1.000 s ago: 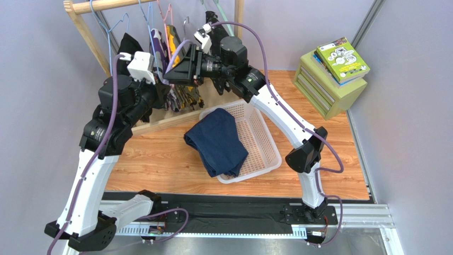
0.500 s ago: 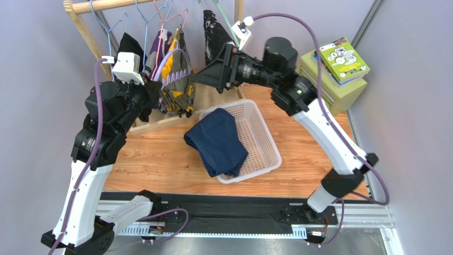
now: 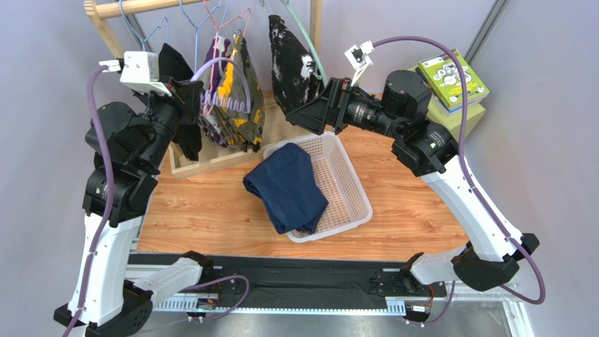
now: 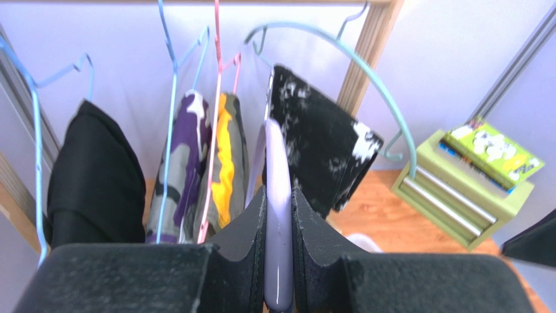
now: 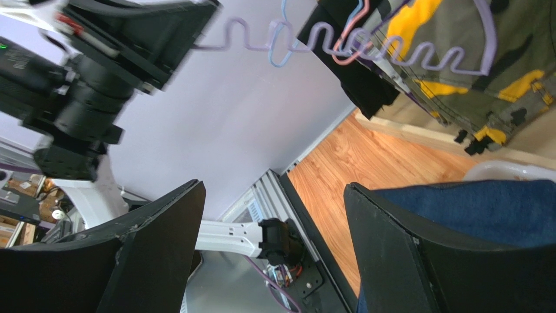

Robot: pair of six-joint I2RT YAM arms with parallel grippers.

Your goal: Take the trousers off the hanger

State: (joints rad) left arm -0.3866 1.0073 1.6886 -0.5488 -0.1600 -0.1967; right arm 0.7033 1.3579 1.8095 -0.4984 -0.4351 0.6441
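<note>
I should next lift my left gripper outward, lower the bare hanger onto the free part of the rack's bar beside the pink hanger [image 4: 269, 1] and let go. That part is outward and above my left gripper.
The dark navy trousers [image 3: 287, 186] lie folded over the near-left rim of the white basket [image 3: 351, 189]; a part also shows in the right wrist view [image 5: 470, 208]. The lilac hanger [image 3: 226, 84] is bare, with a wavy bottom bar [image 5: 391, 52]. My left gripper [image 3: 191, 105] is shut on the hanger's arm [image 4: 278, 215] and holds it up in front of the rack. My right gripper [image 3: 299, 112] is open and empty, in the air above the basket's far end, to the right of the hanger.
A wooden rack [image 3: 126, 8] at the back carries a black garment [image 3: 176, 67] on a light-blue hanger [image 3: 144, 35], camouflage garments [image 3: 235, 119], and a black-and-white blotched garment [image 3: 292, 63] on a pale green hanger [image 4: 365, 72]. A green drawer box [image 3: 429, 105] with books stands at the right.
My right arm has swung right, away from the hanger, and is open. My left gripper has lifted and drawn the bare lilac hanger leftward. The trousers stay on the basket.
</note>
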